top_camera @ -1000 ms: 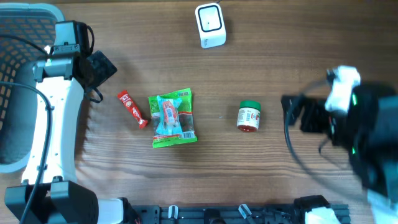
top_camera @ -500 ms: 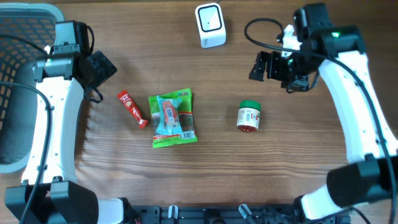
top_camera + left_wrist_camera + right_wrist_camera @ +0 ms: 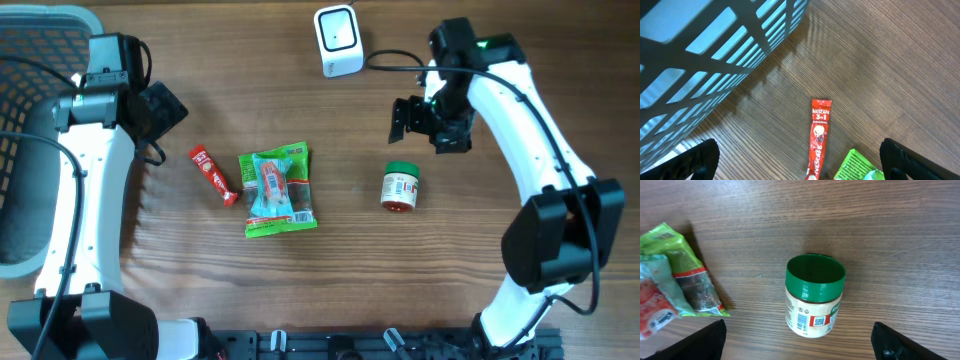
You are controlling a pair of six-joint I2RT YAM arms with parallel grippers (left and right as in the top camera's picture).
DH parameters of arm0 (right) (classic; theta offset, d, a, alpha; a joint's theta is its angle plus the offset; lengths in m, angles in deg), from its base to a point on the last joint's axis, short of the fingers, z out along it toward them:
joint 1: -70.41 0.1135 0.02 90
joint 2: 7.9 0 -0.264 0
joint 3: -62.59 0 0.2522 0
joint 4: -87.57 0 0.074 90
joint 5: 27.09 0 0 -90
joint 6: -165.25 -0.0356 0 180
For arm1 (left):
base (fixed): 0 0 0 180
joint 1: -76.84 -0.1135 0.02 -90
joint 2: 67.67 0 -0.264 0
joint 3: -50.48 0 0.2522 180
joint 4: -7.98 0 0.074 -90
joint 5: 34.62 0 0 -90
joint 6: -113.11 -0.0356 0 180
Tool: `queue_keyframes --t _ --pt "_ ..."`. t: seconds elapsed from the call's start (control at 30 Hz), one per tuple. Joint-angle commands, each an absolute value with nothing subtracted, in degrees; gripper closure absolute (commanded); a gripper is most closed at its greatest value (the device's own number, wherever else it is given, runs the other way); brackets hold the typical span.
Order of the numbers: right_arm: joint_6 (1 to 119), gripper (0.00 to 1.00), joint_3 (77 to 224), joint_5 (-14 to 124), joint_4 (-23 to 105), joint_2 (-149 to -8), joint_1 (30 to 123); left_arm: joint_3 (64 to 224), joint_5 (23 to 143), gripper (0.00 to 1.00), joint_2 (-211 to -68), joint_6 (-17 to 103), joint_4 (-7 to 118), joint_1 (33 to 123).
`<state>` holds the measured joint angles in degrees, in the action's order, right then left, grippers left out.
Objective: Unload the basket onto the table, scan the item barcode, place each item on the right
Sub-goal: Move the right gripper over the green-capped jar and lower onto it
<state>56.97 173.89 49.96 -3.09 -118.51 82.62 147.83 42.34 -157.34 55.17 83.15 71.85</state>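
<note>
Next I will bring my right gripper's open fingertips down around the sides of the upright jar's green lid [image 3: 403, 169] [image 3: 815, 278] below and close there, clear of the label's barcode.
A small jar [image 3: 400, 188] with a green lid stands upright right of the table's middle. In the right wrist view the jar [image 3: 814, 297] shows a barcode on its label, facing the camera. My right gripper [image 3: 403, 120] hovers open just behind the jar, apart from it; the jar lies ahead of its gap [image 3: 799, 347]. The white scanner [image 3: 338, 40] stands at the back centre. My left gripper [image 3: 165, 108] hangs open and empty at the left, above a red coffee stick [image 3: 819, 140].
A red coffee stick [image 3: 213, 174] and a green snack packet [image 3: 279, 190] lie left of the jar. The packet [image 3: 670, 280] also shows at the right wrist view's left edge. A pale plastic basket [image 3: 30, 150] fills the far left, its wall [image 3: 705, 60] close to the left gripper.
My right arm has swung in from the table's right edge to the back, then left toward the jar. The left arm and the objects have not moved.
</note>
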Motion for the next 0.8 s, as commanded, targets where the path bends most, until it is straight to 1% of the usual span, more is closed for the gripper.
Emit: queue_keyframes --t 0.0,0.07,0.1,0.23,0.47,0.5,0.67,0.7,0.77 --pt "55.5 0.05 172.0 51.9 -2.9 -120.2 83.4 148.6 41.4 0.00 -157.0 54.9 83.0 71.3" --pt "55.1 0.02 169.7 51.9 -1.3 -120.2 83.4 148.6 41.4 0.00 -157.0 54.9 83.0 71.3" --pt "55.0 0.01 168.2 51.9 0.0 -120.2 83.4 148.6 41.4 0.00 -157.0 54.9 83.0 71.3" --pt "53.8 0.09 161.0 51.6 7.5 -120.2 83.4 148.6 41.4 0.00 -157.0 54.9 83.0 71.3" --pt "54.3 0.11 151.3 51.7 21.1 -120.2 85.0 148.6 41.4 0.00 -157.0 54.9 83.0 71.3" --pt "54.3 0.14 151.0 51.7 22.3 -120.2 85.3 148.6 41.4 0.00 -157.0 54.9 83.0 71.3" --pt "54.7 0.16 151.0 51.8 23.0 -120.2 85.5 148.6 41.4 0.00 -157.0 54.9 83.0 71.3" --pt "55.7 0.22 151.0 51.9 22.9 -120.2 85.5 148.6 41.4 0.00 -157.0 54.9 83.0 71.3" --pt "55.7 0.24 151.0 52.5 22.9 -120.2 85.5 148.6 41.4 0.00 -157.0 54.9 83.0 71.3"
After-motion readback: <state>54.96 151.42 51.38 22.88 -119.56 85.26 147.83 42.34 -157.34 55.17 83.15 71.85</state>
